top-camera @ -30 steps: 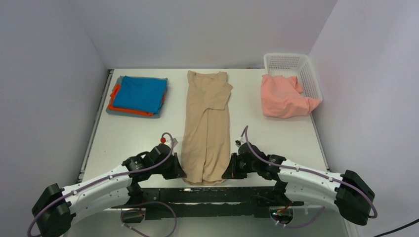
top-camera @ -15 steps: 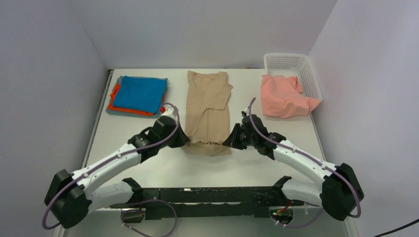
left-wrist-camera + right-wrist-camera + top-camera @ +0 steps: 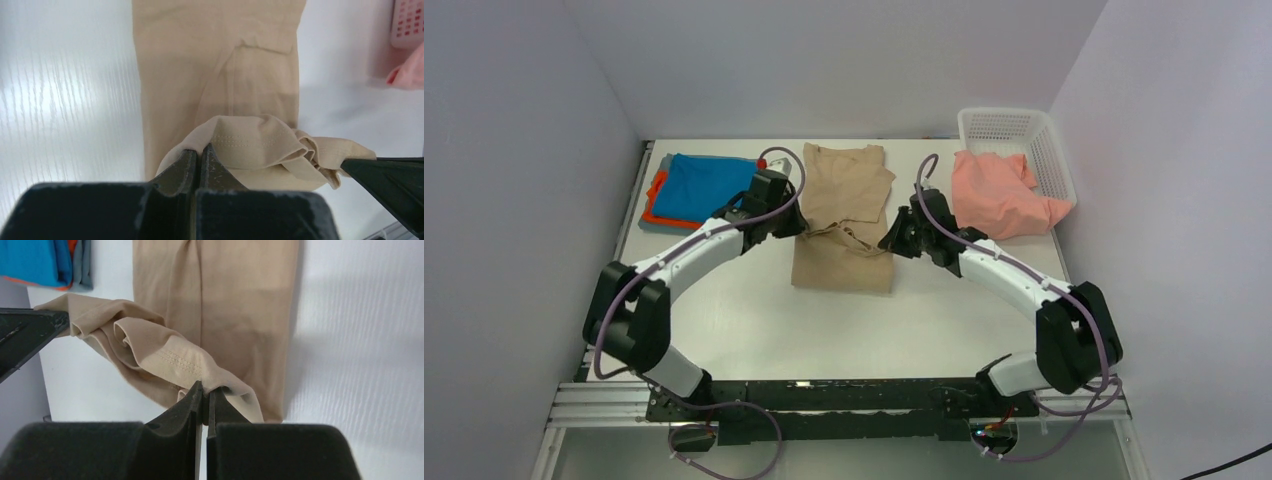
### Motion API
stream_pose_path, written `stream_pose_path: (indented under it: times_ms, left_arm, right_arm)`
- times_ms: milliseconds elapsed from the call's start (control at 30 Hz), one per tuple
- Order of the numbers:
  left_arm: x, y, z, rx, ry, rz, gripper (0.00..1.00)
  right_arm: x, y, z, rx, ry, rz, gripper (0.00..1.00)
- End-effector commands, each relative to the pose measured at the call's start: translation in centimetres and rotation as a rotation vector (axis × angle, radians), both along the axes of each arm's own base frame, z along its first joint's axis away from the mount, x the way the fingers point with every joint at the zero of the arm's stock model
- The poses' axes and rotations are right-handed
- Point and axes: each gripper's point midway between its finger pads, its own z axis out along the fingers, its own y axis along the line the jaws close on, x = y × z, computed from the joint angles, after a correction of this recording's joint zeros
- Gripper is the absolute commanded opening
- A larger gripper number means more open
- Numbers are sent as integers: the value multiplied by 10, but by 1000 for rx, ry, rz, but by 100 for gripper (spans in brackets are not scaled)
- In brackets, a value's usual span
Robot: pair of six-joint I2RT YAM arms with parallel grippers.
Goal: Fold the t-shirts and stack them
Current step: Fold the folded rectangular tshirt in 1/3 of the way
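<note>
I will move the hem corner outward and down toward the folded sleeve with my right gripper next, because the hem is still hanging above the middle of the shirt.
The tan-beige t-shirt lies lengthwise in the middle of the table, its near end lifted and folded back over itself. My left gripper is shut on the left corner of its hem. My right gripper is shut on the right corner of the hem. Both hold the hem above the shirt's middle. A folded stack with the bright blue t-shirt on top, orange and grey edges under it, sits at the back left. The salmon-pink t-shirt hangs crumpled out of the basket.
A white plastic lattice basket stands at the back right corner against the wall. Bare white tabletop lies between the shirt and the arm bases. Walls close in the left, back and right sides.
Both grippers have carried the tan shirt's near hem away from the front edge toward the back, folding the lower half up over the shirt. Both arms are stretched far forward.
</note>
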Motion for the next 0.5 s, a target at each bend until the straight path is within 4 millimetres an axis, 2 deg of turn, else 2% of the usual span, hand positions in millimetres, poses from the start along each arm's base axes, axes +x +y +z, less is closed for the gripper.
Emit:
stream_pose_path:
  times_ms: [0, 267, 467]
  left_arm:
    - [30, 1, 11, 13, -38, -9, 0]
    - [64, 8, -2, 33, -36, 1, 0]
    - [86, 7, -26, 55, 14, -17, 0]
  right_arm:
    - [39, -5, 17, -11, -91, -31, 0]
    - [82, -11, -12, -41, -54, -64, 0]
    - [109, -14, -35, -56, -29, -94, 0]
